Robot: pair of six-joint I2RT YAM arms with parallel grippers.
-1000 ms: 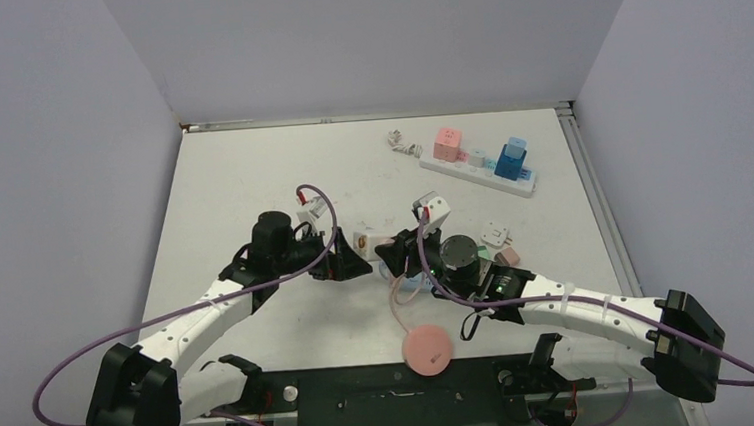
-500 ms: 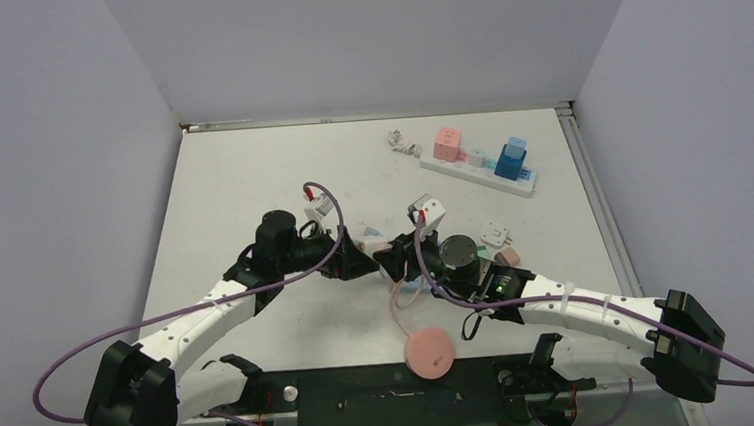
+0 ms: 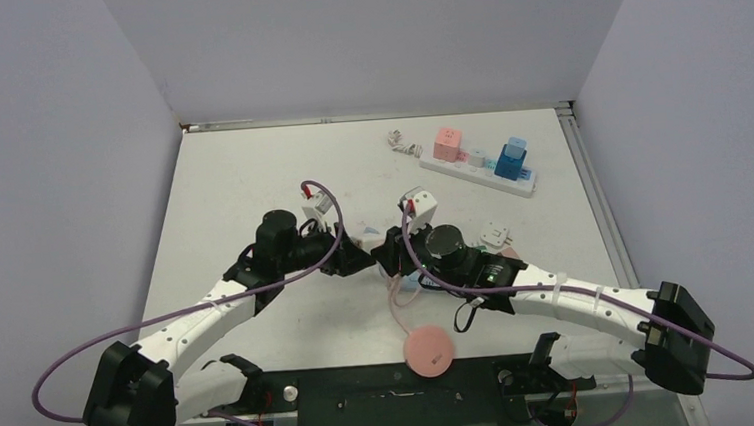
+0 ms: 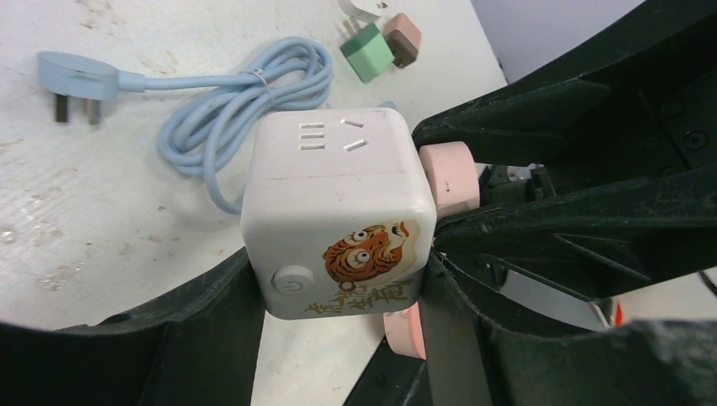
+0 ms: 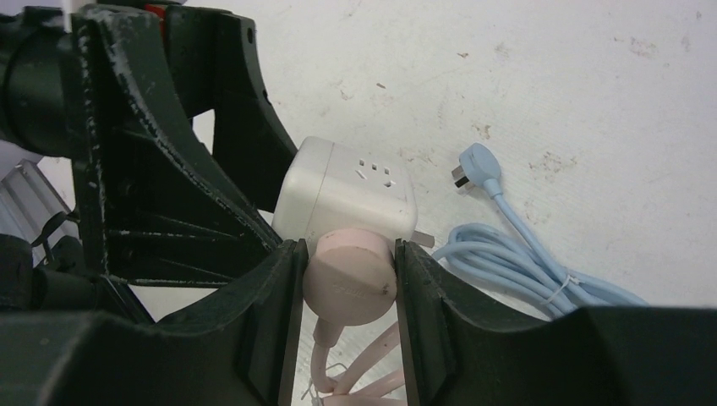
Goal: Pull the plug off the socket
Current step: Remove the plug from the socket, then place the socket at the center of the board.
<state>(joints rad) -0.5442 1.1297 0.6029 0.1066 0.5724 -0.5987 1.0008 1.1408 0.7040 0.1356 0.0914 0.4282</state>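
My right gripper should pull the pink plug away from the cube's side next. Then it should move the plug down and outward, beside the blue cable's plug.
A white cube socket with a tiger sticker sits between the fingers of my left gripper, which is shut on its sides. It also shows in the top view and the right wrist view. A round pink plug sits against the cube's side face, and my right gripper is shut on it, one finger on each side. The plug's edge shows in the left wrist view. In the top view the left gripper and the right gripper meet at the table's middle.
The plug's pink cable runs to a pink round reel near the front edge. A coiled blue cable lies beside the cube. Small green and brown adapters lie nearby. A white power strip with adapters lies at the back right.
My left gripper has moved right onto the cube and closed round it. My right arm has shifted slightly left and back, still on the plug.
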